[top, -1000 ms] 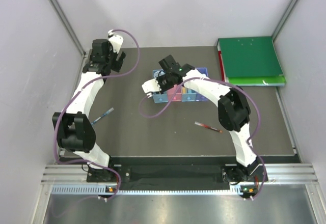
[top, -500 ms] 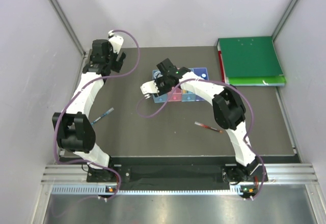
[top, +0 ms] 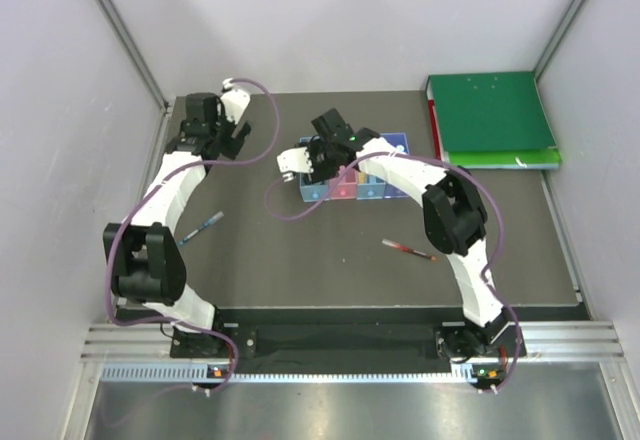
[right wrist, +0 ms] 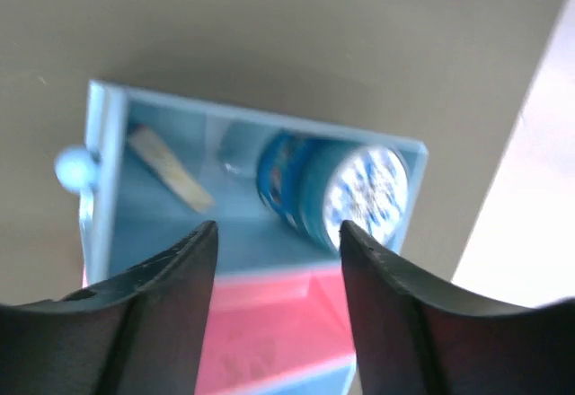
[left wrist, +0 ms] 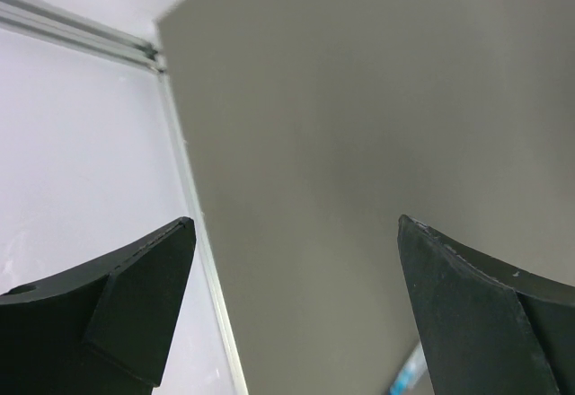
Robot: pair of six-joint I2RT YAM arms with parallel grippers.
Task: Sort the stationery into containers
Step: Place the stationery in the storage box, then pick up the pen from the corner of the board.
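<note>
The far end of the blue pen (top: 201, 227) (left wrist: 413, 364) is on the mat, outside the trays. I need to move my open left gripper back and down onto it.
My right gripper (top: 318, 157) hangs open and empty over the blue tray (top: 313, 193), the leftmost of the four trays; pink (top: 343, 191), light blue (top: 370, 191) and purple (top: 398, 144) follow to its right. In the right wrist view the gripper (right wrist: 278, 230) is above the blue tray's wall (right wrist: 103, 188), which holds a round blue container (right wrist: 337, 193) and a pale yellow stick (right wrist: 169, 171); the pink tray (right wrist: 269, 323) lies nearer. My left gripper (top: 234, 132) is open and empty at the far left; it shows open in its wrist view (left wrist: 295, 224). A blue pen (top: 201, 227) and a red pen (top: 408, 250) lie on the mat.
A large green binder (top: 490, 113) lies at the far right corner. The left wall rail (left wrist: 193, 233) runs close beside my left gripper. The blue pen's tip (left wrist: 409, 377) shows at the bottom of the left wrist view. Purple cables loop off both wrists.
My right gripper has shifted slightly toward the back over the blue tray. My left gripper has moved a little to the right and nearer. The pens have not moved.
</note>
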